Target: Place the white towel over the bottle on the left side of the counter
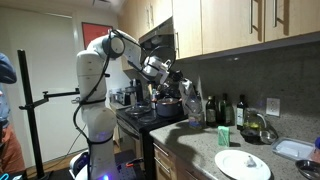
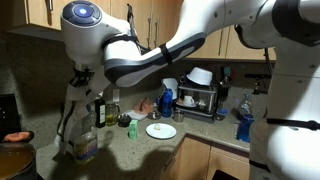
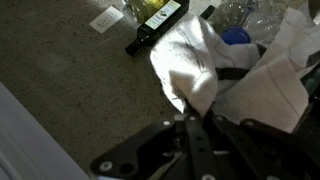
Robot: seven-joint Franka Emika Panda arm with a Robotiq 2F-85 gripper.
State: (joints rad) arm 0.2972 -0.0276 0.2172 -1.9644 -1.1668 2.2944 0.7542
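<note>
My gripper needs to rise next with the fold still pinched, since the towel's loose end hangs down beside the blue-capped bottle (image 3: 235, 37); it's too early to release the towel.
In the wrist view my gripper (image 3: 190, 115) is shut on a bunched white towel (image 3: 190, 70), which hangs from the jaws over the speckled counter (image 3: 70, 70). A dark bottle with a yellow label (image 3: 157, 22) stands just beyond the towel, and a blue-capped bottle (image 3: 235, 37) shows beside it, partly covered by the cloth. In an exterior view the gripper (image 1: 183, 80) holds the towel (image 1: 192, 105) above the counter, next to the stove and a row of dark bottles (image 1: 212, 108). The bottles also show in an exterior view (image 2: 100, 112).
A white plate (image 1: 243, 163) lies on the counter near its front edge and also shows in an exterior view (image 2: 160, 130). A pot (image 1: 167, 106) sits on the stove. A blue water bottle (image 2: 167, 100) and a dish rack (image 2: 198, 95) stand further along. Cabinets hang overhead.
</note>
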